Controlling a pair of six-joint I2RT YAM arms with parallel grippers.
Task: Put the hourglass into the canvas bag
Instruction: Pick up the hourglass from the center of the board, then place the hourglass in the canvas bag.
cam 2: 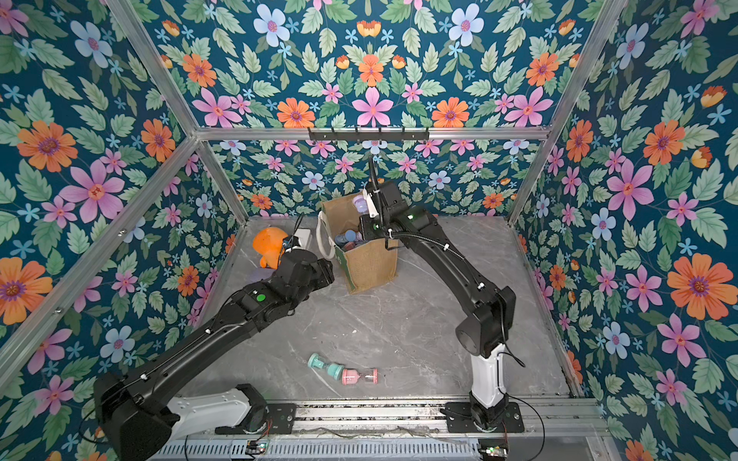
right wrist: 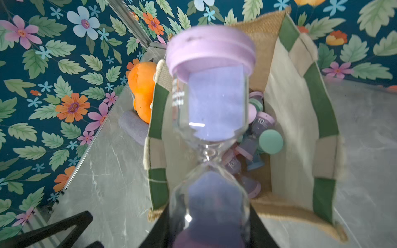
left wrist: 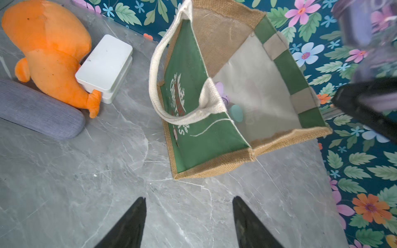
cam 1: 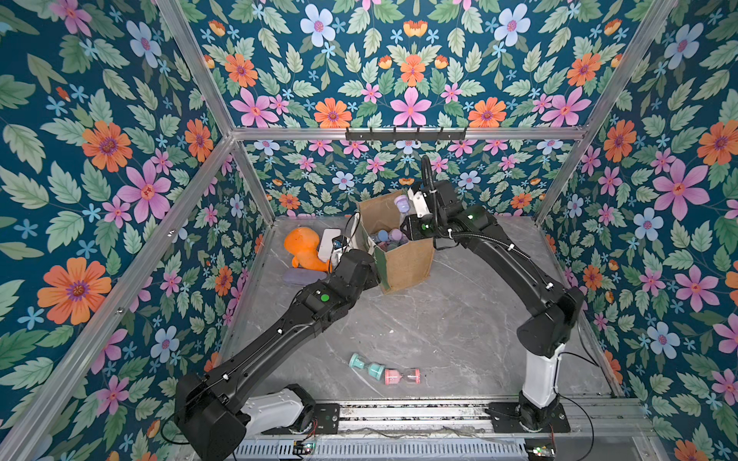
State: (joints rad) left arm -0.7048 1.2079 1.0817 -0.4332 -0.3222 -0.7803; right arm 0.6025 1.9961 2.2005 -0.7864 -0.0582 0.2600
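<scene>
I will lower my right gripper into the bag's opening next and let go of the purple hourglass (cam 1: 402,204) onto the hourglasses, because they lie below inside the open canvas bag (cam 1: 407,263).
The canvas bag (cam 1: 407,263) (cam 2: 371,263) stands open at the back of the table, tan with green panels and a pale lining. My right gripper (right wrist: 209,214) is shut on a purple hourglass (right wrist: 214,107) (cam 1: 402,204), held above the bag's open mouth. Several hourglasses (right wrist: 264,133) lie inside the bag. A teal hourglass (cam 1: 366,366) and a pink hourglass (cam 1: 402,376) lie end to end near the table's front edge. My left gripper (left wrist: 189,198) is open and empty above bare table, just beside the bag's green side (left wrist: 199,137).
An orange plush toy (cam 1: 305,247), a white box (cam 1: 329,243) and a grey-purple case (cam 1: 303,276) lie left of the bag by the left wall. A black hook rail (cam 1: 405,133) hangs on the back wall. Flowered walls close three sides.
</scene>
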